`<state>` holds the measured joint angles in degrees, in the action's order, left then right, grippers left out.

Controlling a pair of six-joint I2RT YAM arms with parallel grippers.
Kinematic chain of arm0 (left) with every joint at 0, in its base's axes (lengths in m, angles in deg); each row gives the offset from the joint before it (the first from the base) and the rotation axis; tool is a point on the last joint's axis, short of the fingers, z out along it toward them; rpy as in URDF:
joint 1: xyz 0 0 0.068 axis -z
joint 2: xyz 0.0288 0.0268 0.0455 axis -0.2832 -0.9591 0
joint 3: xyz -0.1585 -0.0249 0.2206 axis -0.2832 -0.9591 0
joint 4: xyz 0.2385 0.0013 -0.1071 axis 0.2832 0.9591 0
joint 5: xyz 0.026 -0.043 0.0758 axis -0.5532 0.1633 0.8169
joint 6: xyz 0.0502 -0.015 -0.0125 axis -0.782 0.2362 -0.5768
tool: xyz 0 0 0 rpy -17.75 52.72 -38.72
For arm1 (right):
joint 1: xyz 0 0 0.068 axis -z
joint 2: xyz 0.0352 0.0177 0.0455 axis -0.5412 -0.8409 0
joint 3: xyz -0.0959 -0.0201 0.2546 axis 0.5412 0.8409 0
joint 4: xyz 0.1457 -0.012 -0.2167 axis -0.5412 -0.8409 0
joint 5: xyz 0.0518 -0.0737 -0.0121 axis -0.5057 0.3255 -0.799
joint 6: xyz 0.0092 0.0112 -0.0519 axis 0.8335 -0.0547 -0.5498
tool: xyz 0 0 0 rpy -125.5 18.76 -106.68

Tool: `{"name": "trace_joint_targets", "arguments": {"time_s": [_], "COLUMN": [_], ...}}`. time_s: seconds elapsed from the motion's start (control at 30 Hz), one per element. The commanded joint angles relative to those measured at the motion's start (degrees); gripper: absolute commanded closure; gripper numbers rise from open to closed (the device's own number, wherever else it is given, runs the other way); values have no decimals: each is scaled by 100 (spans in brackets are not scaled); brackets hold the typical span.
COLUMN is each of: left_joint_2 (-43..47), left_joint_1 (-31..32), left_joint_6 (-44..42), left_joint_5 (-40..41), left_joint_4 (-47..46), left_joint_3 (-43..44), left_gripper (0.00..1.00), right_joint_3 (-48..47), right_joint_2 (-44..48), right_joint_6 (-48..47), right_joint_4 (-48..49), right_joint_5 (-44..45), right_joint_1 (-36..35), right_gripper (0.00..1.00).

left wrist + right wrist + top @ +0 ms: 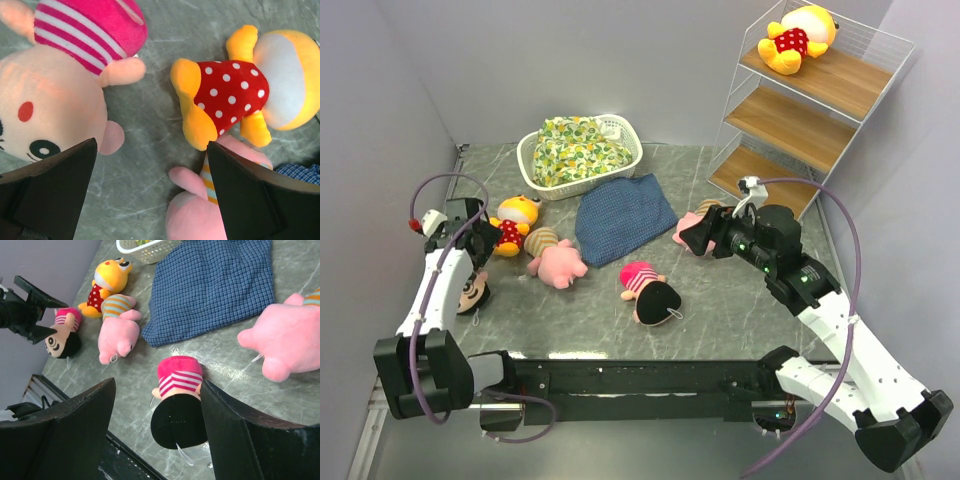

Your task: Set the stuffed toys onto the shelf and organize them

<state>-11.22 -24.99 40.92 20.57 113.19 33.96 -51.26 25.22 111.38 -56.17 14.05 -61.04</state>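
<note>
My left gripper is open, and the legs of the yellow bear on the table point toward its fingers. It needs to move down and toward the right in the top view next, onto those legs.
One yellow bear [795,38] lies on the top board of the white wire shelf [820,125]. On the table lie a second bear [515,220], a piglet [556,261], a pink-clothed doll [650,291], another doll [473,290] beside the left arm, and a second piglet [712,222] at the right gripper. My left gripper [480,240] is open and empty, hovering between the doll [55,100], the bear [235,90] and the piglet [195,215]. My right gripper [692,235] is open and empty beside the second piglet, tilted toward the pink-clothed doll [179,405].
A white basket [625,135] holding a floral cloth bundle [570,150] stands at the back. A blue checked cloth [623,217] lies in the middle, also in the right wrist view [215,285]. Grey walls close in left and back.
</note>
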Motion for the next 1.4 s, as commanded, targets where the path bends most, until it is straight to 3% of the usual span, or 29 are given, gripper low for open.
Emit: {"name": "trace_joint_targets", "arguments": {"time_s": [0.0,0.17,0.47,0.67,0.7,0.77,0.8,1.03,1.37], "left_joint_2": [-107,-511,-1522,-1882,-1900,-1901,-1874,-882,1208], "left_joint_1": [-43,-34,-52,-78,-78,-69,-78,-78,245], "left_joint_6": [347,381,478,417,390,373,373,101,-313], "left_joint_5": [75,-558,-559,-1130,-1218,-1298,-1272,-402,-1236], "left_joint_4": [-502,-962,-1471,-2140,-2219,-2123,-1940,-1008,-480], "left_joint_3": [97,79,17,-53,-53,0,35,360,404], "left_gripper": [1,3,12,45,61,82,99,99,99], "right_joint_3": [30,-31,-119,-137,-145,-154,-180,-260,-602], "right_joint_2": [25,43,104,219,219,245,263,201,-168], "right_joint_6": [-53,-158,-158,-123,-123,-149,-167,-290,-229], "right_joint_4": [353,300,204,107,98,28,-7,-52,-78], "right_joint_5": [-211,-193,-246,-219,-228,-185,-149,-403,-299], "right_joint_1": [-29,-29,-29,-29,-29,-29,-29,-29,-389], "right_gripper": [24,24,24,25,25,25,25,25,25]}}
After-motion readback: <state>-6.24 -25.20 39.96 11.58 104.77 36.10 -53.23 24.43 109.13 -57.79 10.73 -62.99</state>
